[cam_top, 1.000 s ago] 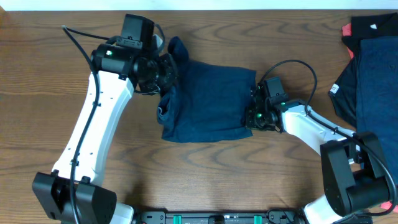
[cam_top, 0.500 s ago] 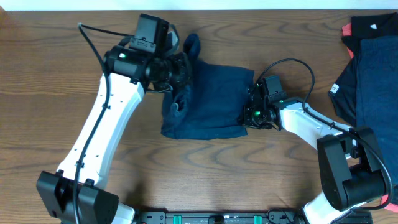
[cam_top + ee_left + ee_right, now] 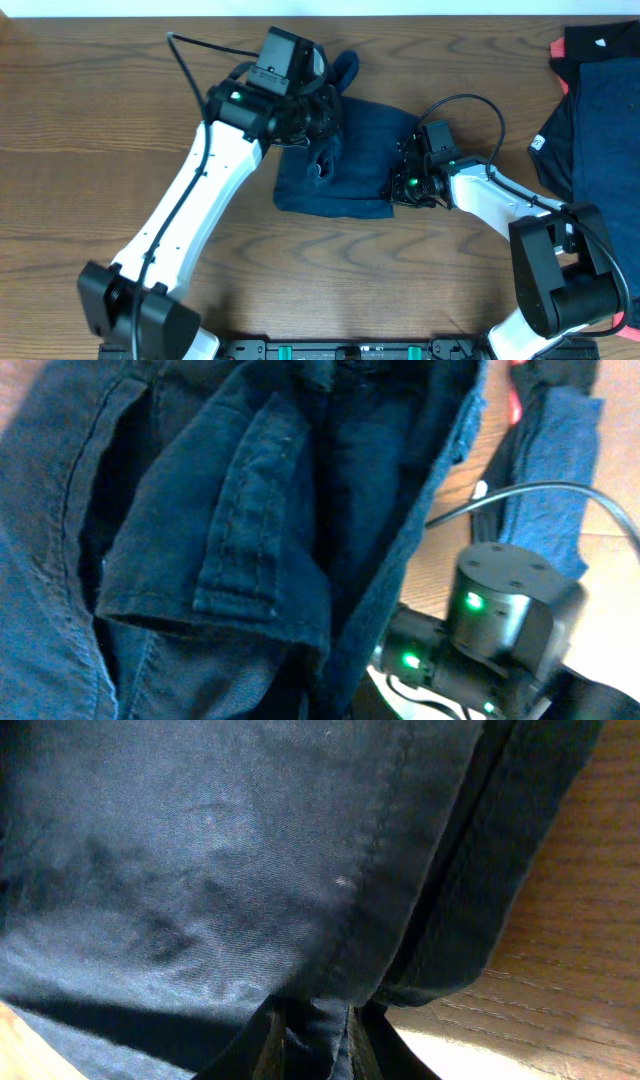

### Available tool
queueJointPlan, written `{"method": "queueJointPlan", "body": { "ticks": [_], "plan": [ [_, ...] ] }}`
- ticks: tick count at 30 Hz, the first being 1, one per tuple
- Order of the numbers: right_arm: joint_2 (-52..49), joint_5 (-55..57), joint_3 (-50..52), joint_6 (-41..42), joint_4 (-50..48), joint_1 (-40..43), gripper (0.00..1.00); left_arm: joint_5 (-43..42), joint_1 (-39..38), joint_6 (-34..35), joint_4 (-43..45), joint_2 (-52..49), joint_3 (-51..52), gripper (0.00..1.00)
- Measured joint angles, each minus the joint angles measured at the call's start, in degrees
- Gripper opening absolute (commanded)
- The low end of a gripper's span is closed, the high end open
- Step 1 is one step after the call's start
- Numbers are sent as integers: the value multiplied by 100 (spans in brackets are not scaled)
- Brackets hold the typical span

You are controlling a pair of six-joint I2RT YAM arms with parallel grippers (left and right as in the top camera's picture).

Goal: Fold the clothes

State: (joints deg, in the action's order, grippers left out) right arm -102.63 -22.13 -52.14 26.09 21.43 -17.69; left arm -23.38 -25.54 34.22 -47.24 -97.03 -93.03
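My left gripper should next come down toward my right gripper and let go of the flap on the trousers' flat part point(image 3: 372, 158) beside it, as the flap still hangs above that cloth.
A dark navy-blue pair of trousers point(image 3: 360, 165) lies partly folded on the table's middle. My left gripper point(image 3: 322, 118) is shut on its left part and holds a bunched flap lifted over the rest; the cloth fills the left and middle of the left wrist view point(image 3: 250, 510). My right gripper point(image 3: 402, 180) is shut on the trousers' right edge, low on the table; the pinched seam shows between its fingers in the right wrist view point(image 3: 312, 1025). More clothes lie at the far right: a navy piece and a black and red piece point(image 3: 590, 45) with small white labels.
The table is brown wood point(image 3: 100, 120). My right arm's black cable point(image 3: 470, 100) loops above the trousers' right side. The pile of other garments reaches the right edge of the overhead view.
My left gripper has moved right with the trousers' left part, carrying the flap over the rest. The cloth's spread has shortened from the left. The right gripper has stayed put.
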Motion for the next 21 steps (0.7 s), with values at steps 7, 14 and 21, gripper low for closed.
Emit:
{"method": "queueJointPlan", "body": {
  "ticks": [7, 14, 21],
  "plan": [
    [-13, -63, -26, -2, 83, 7, 22, 24, -140, -15, -7, -505, 0, 6],
    [-79, -507, -114, -254, 527, 153, 24, 24, -157, -11, 225, -684, 0, 6],
    [-195, -654, -343, -514, 1019, 179, 27, -28, -195, 70, 470, -686, 0, 6]
  ]
}}
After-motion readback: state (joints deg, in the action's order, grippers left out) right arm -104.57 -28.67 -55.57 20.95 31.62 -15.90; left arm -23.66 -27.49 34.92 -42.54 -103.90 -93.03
